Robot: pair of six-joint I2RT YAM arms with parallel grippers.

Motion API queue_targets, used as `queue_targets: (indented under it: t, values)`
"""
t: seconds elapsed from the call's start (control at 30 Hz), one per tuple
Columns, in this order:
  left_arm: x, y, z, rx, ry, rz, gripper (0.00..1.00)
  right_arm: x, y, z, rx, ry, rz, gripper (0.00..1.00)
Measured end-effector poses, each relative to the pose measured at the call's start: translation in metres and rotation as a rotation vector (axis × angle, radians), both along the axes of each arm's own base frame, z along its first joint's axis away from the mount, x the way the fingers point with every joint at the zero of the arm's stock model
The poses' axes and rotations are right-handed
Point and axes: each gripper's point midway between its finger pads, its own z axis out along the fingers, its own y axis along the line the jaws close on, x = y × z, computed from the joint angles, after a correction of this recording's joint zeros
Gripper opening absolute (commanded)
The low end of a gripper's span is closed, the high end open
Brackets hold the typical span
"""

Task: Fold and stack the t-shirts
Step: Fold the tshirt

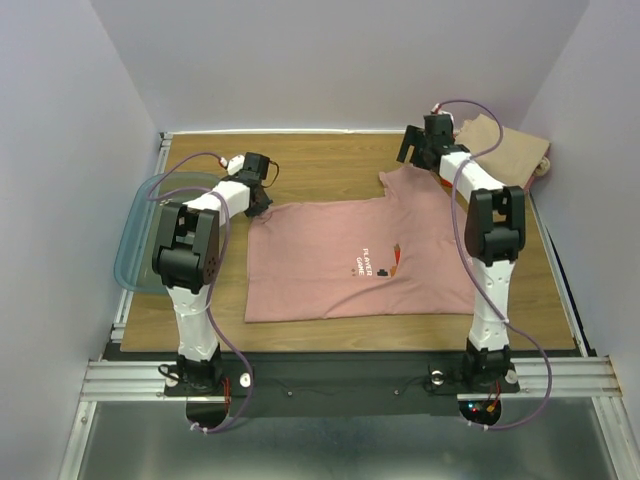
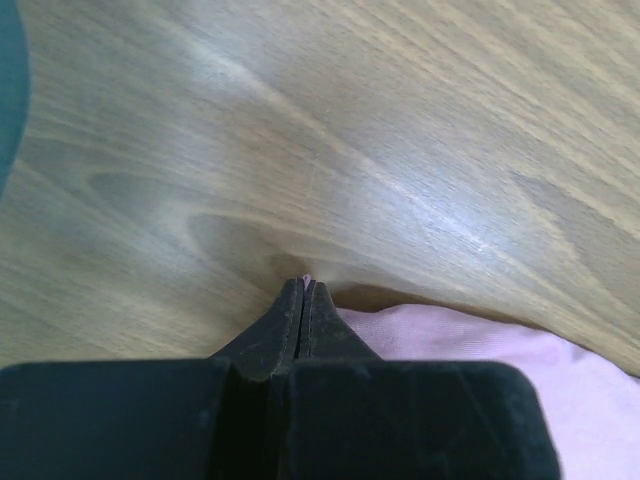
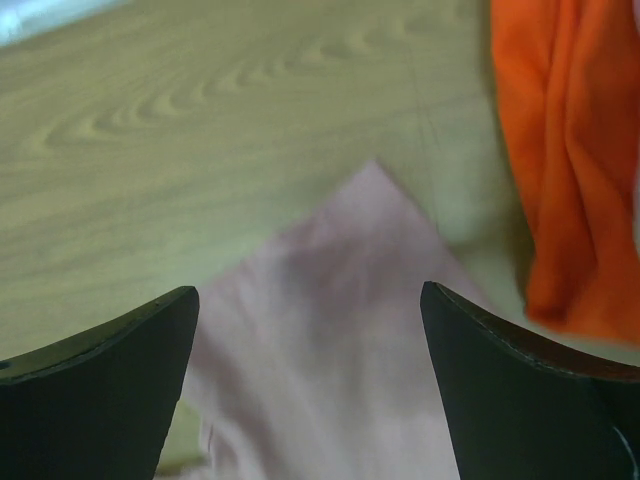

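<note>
The pink sleeve's pointed corner [image 3: 370,185] beside the orange t-shirt [image 3: 560,150] lies flat and untouched between my right gripper's spread fingers. I need to lower the gripper onto it next.
A dusty-pink t-shirt [image 1: 350,260] with a small chest print lies spread flat in the middle of the table. My left gripper [image 1: 260,207] sits at its far left corner. In the left wrist view that gripper [image 2: 305,285] is shut, with a sliver of the pink t-shirt [image 2: 480,350] pinched at its tips. My right gripper [image 1: 408,155] hovers open over the far right sleeve. The sleeve's pointed corner [image 3: 340,290] lies between the spread fingers [image 3: 120,350], untouched. A folded tan t-shirt [image 1: 505,150] rests at the back right, and an orange t-shirt [image 3: 560,150] shows beside the sleeve.
A clear teal plastic bin [image 1: 140,230] sits at the table's left edge, just left of my left arm; its rim shows in the left wrist view [image 2: 8,80]. Grey walls close in on three sides. Bare wood [image 1: 320,160] lies behind the shirt.
</note>
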Motion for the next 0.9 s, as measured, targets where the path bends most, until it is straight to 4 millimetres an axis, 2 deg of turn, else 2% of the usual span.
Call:
queue_targets:
  t: [0.03,0.17,0.27,0.33,0.43,0.7,0.83,0.87,0.9]
  values:
    - [0.001,-0.001,0.0,-0.002,-0.003,-0.005,0.0,0.014,0.001,-0.003,-0.012,-0.013,0.005,0.95]
    - [0.002,-0.001,0.001,0.001,-0.007,-0.012,0.0,0.043,0.002,-0.015,-0.055,-0.04,0.026,0.89]
    - [0.001,-0.002,0.001,0.003,-0.006,-0.016,0.0,0.059,0.0,-0.019,-0.096,-0.058,0.029,0.75]
    - [0.001,-0.002,0.001,0.003,-0.006,-0.018,0.0,0.068,0.0,-0.022,-0.125,-0.073,0.029,0.7]
    - [0.001,-0.003,0.002,0.005,-0.007,-0.021,0.0,0.07,-0.003,-0.033,-0.154,-0.058,0.026,0.68]
    - [0.002,-0.003,0.009,0.003,-0.022,-0.024,0.0,0.062,-0.012,-0.054,-0.2,-0.018,0.009,0.56]
    - [0.003,-0.003,0.011,0.003,-0.026,-0.027,0.0,0.063,-0.015,-0.054,-0.21,-0.023,-0.003,0.38]
    - [0.003,-0.003,0.012,0.003,-0.028,-0.027,0.0,0.063,-0.015,-0.054,-0.211,-0.027,-0.004,0.26]
    - [0.003,-0.003,0.013,0.003,-0.03,-0.028,0.0,0.064,-0.015,-0.055,-0.211,-0.03,-0.006,0.22]
